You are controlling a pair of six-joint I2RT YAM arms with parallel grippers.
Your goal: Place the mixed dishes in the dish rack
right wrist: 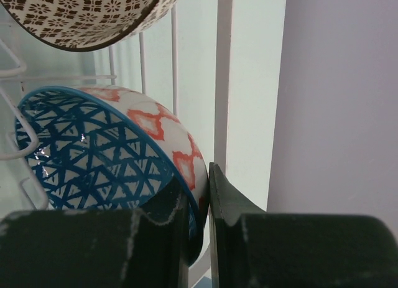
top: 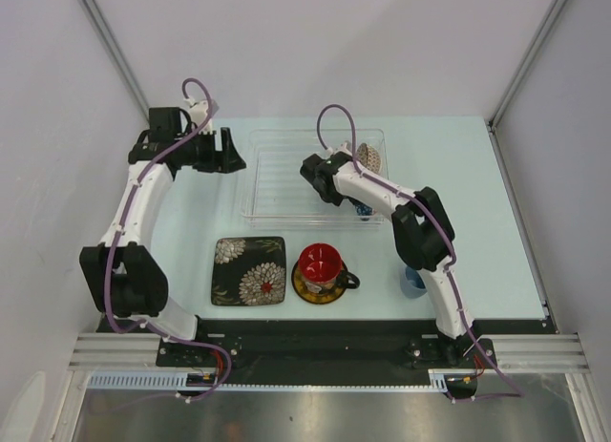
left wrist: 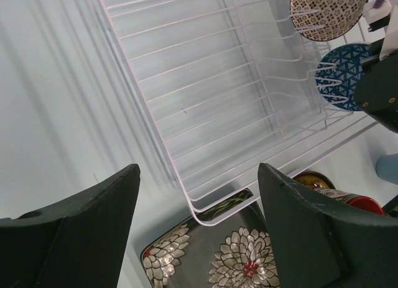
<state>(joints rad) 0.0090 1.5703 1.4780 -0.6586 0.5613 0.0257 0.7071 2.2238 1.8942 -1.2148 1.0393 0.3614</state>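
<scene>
My left gripper moves back and down and closes on the plate's flowered far corner [top: 221, 243] next, while the black floral plate is still outside the rack [top: 286, 175].
My right gripper [right wrist: 199, 188] is shut on the rim of the blue patterned bowl [right wrist: 93, 157], which stands on edge in the front right of the clear dish rack [top: 286, 175]. The beige patterned bowl [top: 370, 158] stands in the rack behind it. My left gripper [left wrist: 199, 170] is open and empty, hovering at the rack's left end [top: 229, 151]. The black floral plate [top: 249, 270] lies in front of the rack. The red-inside cup [top: 320, 263] sits on the yellow-brown saucer [top: 318, 291]. The light blue cup [top: 413, 282] is partly hidden by the right arm.
In the left wrist view the rack [left wrist: 217, 101] fills the middle, with the beige bowl [left wrist: 326, 11], the blue bowl [left wrist: 342, 73] and the plate [left wrist: 230, 257] below. Grey walls enclose the pale blue table [top: 477, 194].
</scene>
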